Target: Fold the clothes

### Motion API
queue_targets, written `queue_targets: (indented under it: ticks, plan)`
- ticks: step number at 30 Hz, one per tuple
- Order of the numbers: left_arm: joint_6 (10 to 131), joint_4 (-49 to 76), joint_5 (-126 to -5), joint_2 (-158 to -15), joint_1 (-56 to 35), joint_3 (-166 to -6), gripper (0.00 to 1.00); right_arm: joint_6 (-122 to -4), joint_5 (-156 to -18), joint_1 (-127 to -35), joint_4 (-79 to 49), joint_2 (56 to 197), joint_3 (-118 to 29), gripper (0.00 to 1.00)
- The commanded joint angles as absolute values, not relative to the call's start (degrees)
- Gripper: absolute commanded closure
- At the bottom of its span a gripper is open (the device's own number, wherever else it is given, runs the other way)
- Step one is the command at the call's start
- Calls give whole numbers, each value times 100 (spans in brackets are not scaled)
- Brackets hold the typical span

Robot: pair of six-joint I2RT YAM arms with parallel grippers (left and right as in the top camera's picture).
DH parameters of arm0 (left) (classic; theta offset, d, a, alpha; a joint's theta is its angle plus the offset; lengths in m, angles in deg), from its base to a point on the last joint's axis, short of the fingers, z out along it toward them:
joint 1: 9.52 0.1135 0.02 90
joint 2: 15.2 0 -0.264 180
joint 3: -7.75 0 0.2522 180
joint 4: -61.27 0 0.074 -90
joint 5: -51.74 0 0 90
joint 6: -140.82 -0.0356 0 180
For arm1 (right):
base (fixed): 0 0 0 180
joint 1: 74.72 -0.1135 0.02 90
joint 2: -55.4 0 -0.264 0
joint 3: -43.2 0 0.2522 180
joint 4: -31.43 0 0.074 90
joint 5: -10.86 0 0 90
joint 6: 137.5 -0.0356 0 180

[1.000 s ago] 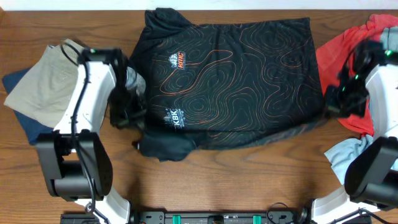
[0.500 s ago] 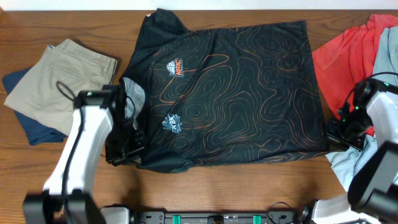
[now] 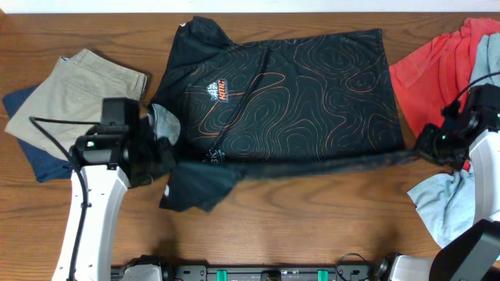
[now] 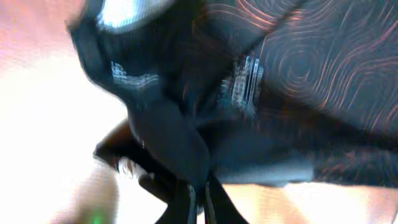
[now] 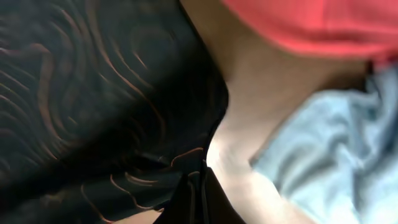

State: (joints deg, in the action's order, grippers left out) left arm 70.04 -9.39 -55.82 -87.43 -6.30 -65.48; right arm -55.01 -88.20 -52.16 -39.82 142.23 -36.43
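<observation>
Next, my left gripper moves outward and down, bringing the jersey's near corner onto the jersey's spread body (image 3: 220, 81). The jersey's near edge still hangs raised between both grippers.
The clothes, a black jersey (image 3: 312, 94) with orange contour lines, lie spread across the middle of the table. Its near edge is raised and stretched in a line between my two grippers. My left gripper (image 3: 164, 154) is shut on the jersey's near left corner, and a sleeve (image 3: 195, 187) hangs below onto the wood. In the left wrist view my gripper (image 4: 199, 202) pinches bunched black fabric (image 4: 174, 130). My right gripper (image 3: 427, 148) is shut on the near right corner. In the right wrist view my gripper (image 5: 200, 190) clamps the jersey's hem (image 5: 93, 93).
Khaki shorts (image 3: 74, 97) lie on a navy garment (image 3: 39, 164) at the left. A red shirt (image 3: 433, 70) lies at the right, with a light blue garment (image 3: 449, 207) nearer the front under my right arm. Bare wooden table (image 3: 312, 226) shows along the front.
Both grippers pulled the jersey's near edge toward the front, then came back and lifted it. The edge now runs taut between them and the left sleeve hangs down.
</observation>
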Motion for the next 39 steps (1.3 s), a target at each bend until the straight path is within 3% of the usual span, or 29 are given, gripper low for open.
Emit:
queue_targets:
  ticks: [1, 19, 20, 22, 23, 24, 25, 39]
  plan:
    - [7262, -609, -5512, -8905, -436, -6532, 94, -5577, -9213, -5207, -3678, 14223, -3645, 99]
    - [7260, 1718, -5519, -10251, -398, -6532, 94, -5704, -9213, -5860, -1523, 14815, -3643, 99]
    - [7260, 1906, -5519, -10282, -409, -6532, 91, -5737, -9211, -5915, -1329, 14896, -3645, 95]
    - [7257, 2243, -5536, -10299, -407, -6532, 61, -5735, -9204, -6003, -1010, 15060, -3645, 72]
    - [7260, 2309, -5536, -10297, -409, -6532, 48, -5737, -9204, -6027, -905, 15136, -3643, 65]
    - [7257, 2320, -5569, -10297, -409, -6532, 38, -5783, -9200, -6042, -854, 15191, -3645, 61]
    - [7257, 2261, -5613, -10295, -409, -6532, 35, -5822, -9193, -6044, -843, 15235, -3645, 59]
    - [6543, 103, -5707, -10297, -929, -6524, 31, -5820, -8155, -6044, -2515, 15335, -3612, 58]
